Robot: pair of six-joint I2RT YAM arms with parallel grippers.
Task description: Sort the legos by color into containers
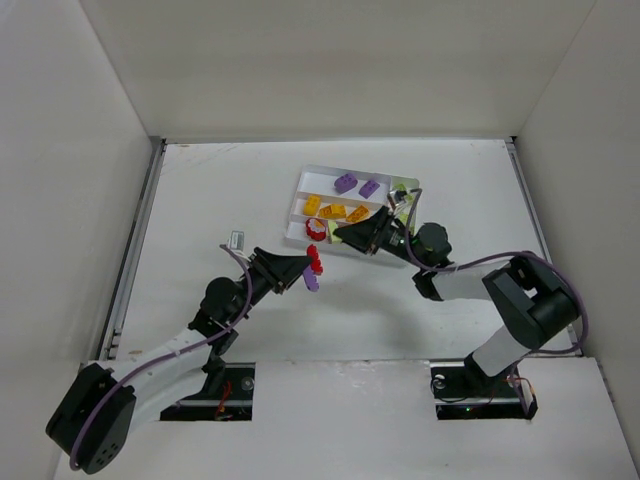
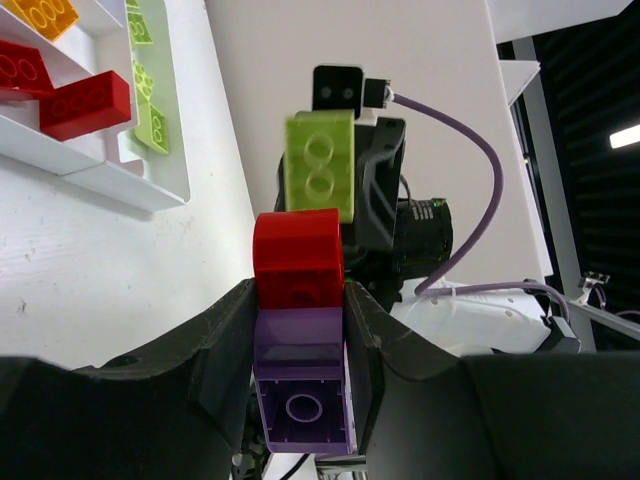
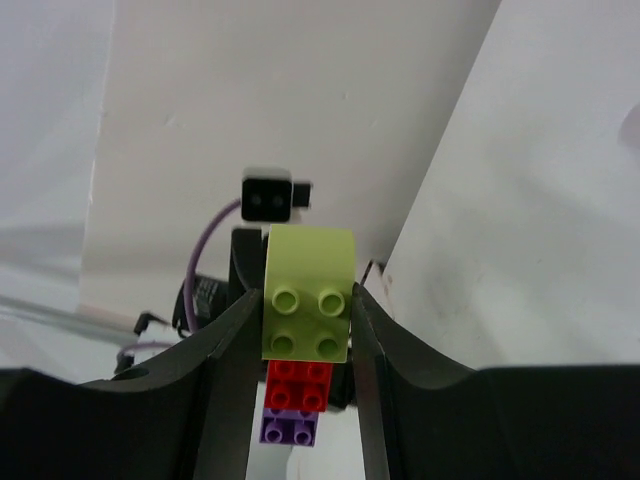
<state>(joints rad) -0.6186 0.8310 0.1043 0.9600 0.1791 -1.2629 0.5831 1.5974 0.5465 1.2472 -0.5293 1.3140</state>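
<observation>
I will draw my right gripper away from the red brick, then tilt it downward, to get over the tray's end slot, because lime bricks already lie there.
My left gripper is shut on a red brick with a purple brick stuck to it, held off the table in front of the white tray. My right gripper is shut on a lime green brick and faces the left one. That green brick also shows in the left wrist view, just beyond the red one; the two seem slightly apart. The tray holds purple bricks, yellow-orange bricks and red pieces.
In the left wrist view the tray's near wall lies at the upper left, with red bricks and lime bricks in separate slots. White walls enclose the table on three sides. The arm bases stand at the near edge.
</observation>
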